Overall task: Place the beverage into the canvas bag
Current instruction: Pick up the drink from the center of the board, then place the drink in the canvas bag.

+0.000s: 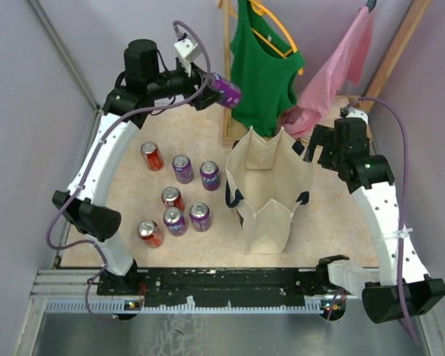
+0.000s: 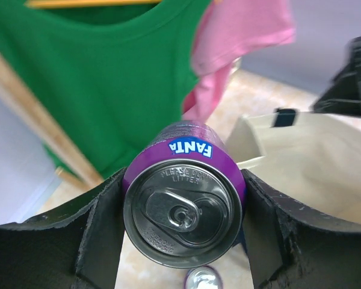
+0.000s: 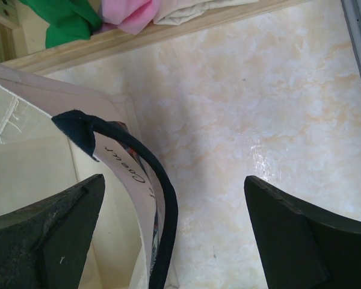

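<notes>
Next I need to move my left gripper over to the bag's opening (image 1: 268, 176) (image 2: 316, 162), below and to its right in the top view, tilt the sideways can downward, lower and release.
My left gripper (image 1: 216, 90) is shut on a purple Fanta can (image 1: 226, 90), held lying on its side in the air, left of and behind the canvas bag (image 1: 267, 189). In the left wrist view the can's top (image 2: 183, 208) faces the camera between the two fingers, and the bag's rim (image 2: 313, 162) is lower right. The cream bag stands open with navy handles. My right gripper (image 1: 310, 152) is open at the bag's right rim. In the right wrist view its fingers straddle the navy handle (image 3: 159, 186) and the bag wall (image 3: 42, 156) without closing on them.
Several more red and purple cans (image 1: 179, 194) stand on the table left of the bag; one (image 2: 203, 279) shows under the held can. A green tank top (image 1: 263, 67) and a pink garment (image 1: 341, 63) hang on a wooden rack behind the bag.
</notes>
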Controlling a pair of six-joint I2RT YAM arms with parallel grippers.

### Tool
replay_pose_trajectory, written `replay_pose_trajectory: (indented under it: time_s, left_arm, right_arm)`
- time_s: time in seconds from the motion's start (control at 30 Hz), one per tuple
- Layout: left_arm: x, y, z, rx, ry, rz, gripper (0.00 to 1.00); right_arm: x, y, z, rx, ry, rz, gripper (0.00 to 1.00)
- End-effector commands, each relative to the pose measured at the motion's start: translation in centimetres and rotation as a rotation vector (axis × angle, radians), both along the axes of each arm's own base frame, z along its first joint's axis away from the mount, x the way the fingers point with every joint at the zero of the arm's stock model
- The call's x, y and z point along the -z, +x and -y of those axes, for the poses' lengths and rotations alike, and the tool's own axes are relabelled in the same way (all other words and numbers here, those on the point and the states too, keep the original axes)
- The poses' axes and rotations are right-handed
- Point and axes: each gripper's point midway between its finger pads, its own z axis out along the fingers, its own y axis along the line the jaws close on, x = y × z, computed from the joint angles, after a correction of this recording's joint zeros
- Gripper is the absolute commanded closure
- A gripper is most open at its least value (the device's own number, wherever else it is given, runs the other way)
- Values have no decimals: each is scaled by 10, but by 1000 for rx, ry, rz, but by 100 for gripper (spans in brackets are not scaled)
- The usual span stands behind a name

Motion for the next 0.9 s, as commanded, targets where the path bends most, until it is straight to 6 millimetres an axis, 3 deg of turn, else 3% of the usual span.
replay_pose_trajectory:
  time_s: [0.0, 0.2, 0.4, 0.63, 0.87]
  left_arm:
    - [-56, -62, 36, 250, -129, 78, 100]
    - [-32, -106, 90, 401, -34, 120, 100]
    - [-7, -131, 119, 499, 45, 157, 100]
    - [50, -138, 141, 556, 176, 171, 100]
    - [90, -138, 166, 578, 265, 193, 100]
  right_arm:
    - [-12, 13, -3, -20, -11, 57, 1]
    - [-11, 14, 0, -4, -19, 53, 1]
    - [-11, 8, 7, 27, -24, 48, 1]
    - [-8, 4, 13, 38, -27, 40, 1]
    - [-6, 6, 13, 20, -24, 31, 1]
